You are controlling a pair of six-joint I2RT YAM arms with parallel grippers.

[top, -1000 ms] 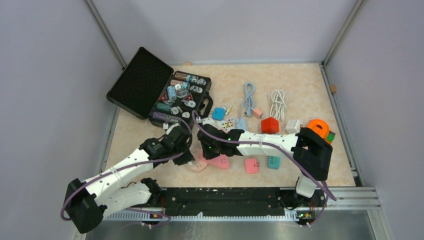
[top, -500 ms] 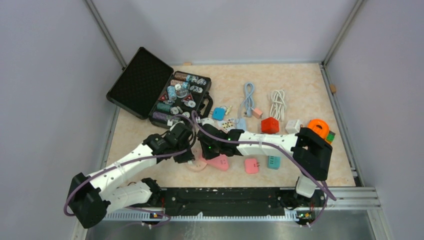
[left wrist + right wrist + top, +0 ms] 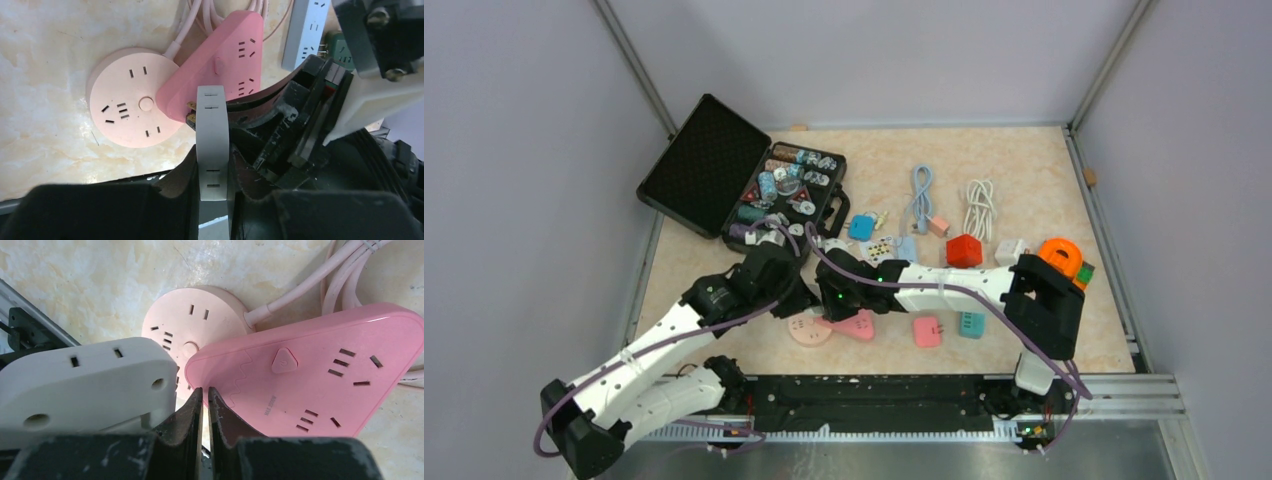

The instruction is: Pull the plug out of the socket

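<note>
The adaptor will next go left in the top view with my left gripper, to the clear tabletop below, beside the round socket. My left gripper will then lower it and let it go.
My left gripper (image 3: pixel 213 156) is shut on a white plug adaptor (image 3: pixel 212 130) and holds it upright on its edge. The adaptor's brass prongs (image 3: pixel 190 106) show bare beside the corner of the pink triangular socket (image 3: pixel 225 60). That socket lies flat, overlapping a round pink socket (image 3: pixel 130 105). My right gripper (image 3: pixel 204 392) is shut with nothing between its fingers, its tips at the near edge of the triangular socket (image 3: pixel 320 375). The white adaptor (image 3: pixel 85 380) hangs to its left. In the top view both grippers meet over the pink sockets (image 3: pixel 859 325).
An open black case (image 3: pixel 724 170) with small parts stands at the back left. Small adaptors, pink (image 3: pixel 927 331), teal (image 3: pixel 971 324) and red (image 3: pixel 964 250), lie to the right with coiled cables (image 3: pixel 979 205). A grey-blue strip (image 3: pixel 307 30) lies behind. The black rail (image 3: pixel 874 390) runs along the front.
My left gripper has risen almost straight up with the white adaptor, staying over the pink sockets. The right gripper has stayed on the triangular socket.
</note>
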